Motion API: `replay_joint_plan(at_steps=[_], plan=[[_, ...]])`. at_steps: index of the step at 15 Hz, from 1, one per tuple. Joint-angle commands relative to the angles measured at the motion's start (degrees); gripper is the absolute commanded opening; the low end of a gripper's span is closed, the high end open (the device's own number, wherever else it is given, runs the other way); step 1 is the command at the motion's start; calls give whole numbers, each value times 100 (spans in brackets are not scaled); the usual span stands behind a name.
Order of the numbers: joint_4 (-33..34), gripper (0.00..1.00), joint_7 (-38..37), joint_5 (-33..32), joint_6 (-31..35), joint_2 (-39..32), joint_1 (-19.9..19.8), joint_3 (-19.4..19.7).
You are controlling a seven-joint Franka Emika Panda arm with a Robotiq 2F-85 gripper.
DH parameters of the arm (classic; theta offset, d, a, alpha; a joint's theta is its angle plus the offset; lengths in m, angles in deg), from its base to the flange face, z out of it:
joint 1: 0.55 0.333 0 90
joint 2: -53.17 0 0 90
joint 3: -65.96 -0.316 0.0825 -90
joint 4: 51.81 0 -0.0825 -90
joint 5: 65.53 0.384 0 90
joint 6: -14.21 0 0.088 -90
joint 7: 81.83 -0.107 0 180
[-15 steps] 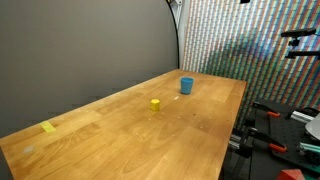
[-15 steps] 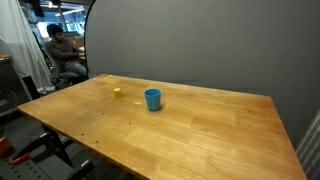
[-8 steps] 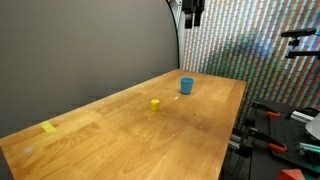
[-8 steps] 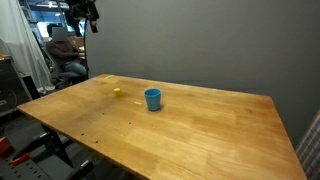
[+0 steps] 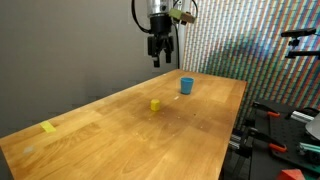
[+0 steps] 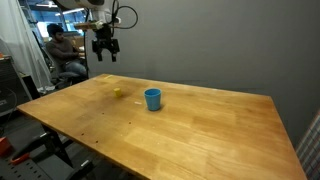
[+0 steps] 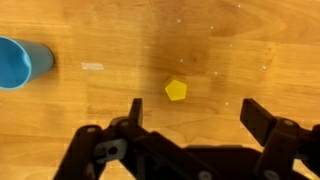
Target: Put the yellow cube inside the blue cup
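The gripper hangs high above the block's tabletop, so it needs to move its open fingers down toward the yellow five-sided block (image 5: pixel 155 104) next and around its sides to close.
The yellow five-sided block sits alone on the wooden table (image 5: pixel 120 140); it also shows in the other exterior view (image 6: pixel 117 92) and in the wrist view (image 7: pixel 177 90). The blue cup (image 5: pixel 186 86) stands upright a short way from it, seen in the other exterior view (image 6: pixel 152 98) and at the wrist view's left edge (image 7: pixel 20 62). My gripper (image 5: pixel 159 56) hangs open and empty high above the table, roughly over the block and cup, also in the other exterior view (image 6: pixel 105 52). In the wrist view its open fingers (image 7: pixel 192 115) frame the table just below the block.
A flat yellow tape patch (image 5: pixel 49 127) lies near one end of the table. A grey backdrop stands behind the table. A seated person (image 6: pixel 62 55) is beyond the table's far end. Red clamps (image 5: pixel 272 148) and stands sit off the table's side.
The arm has come into view from above and moved down over the table toward the block and cup. The block and cup have not moved.
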Motion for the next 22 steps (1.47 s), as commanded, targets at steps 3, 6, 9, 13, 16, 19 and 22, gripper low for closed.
replay_joint_plan(at_steps=[3,6,9,13,16,19,22], plan=[[878,100,-148,231,-76,-1073,330,321],[1113,100,-298,291,-91,-1494,463,411],[1362,100,-533,299,-115,-1845,605,508],[1652,100,-899,276,-146,-2266,746,674],[1815,100,-1225,266,-176,-2480,817,829],[1998,100,-1484,291,-256,-2693,855,937],[2197,75,-1470,367,-444,-2888,805,915]])
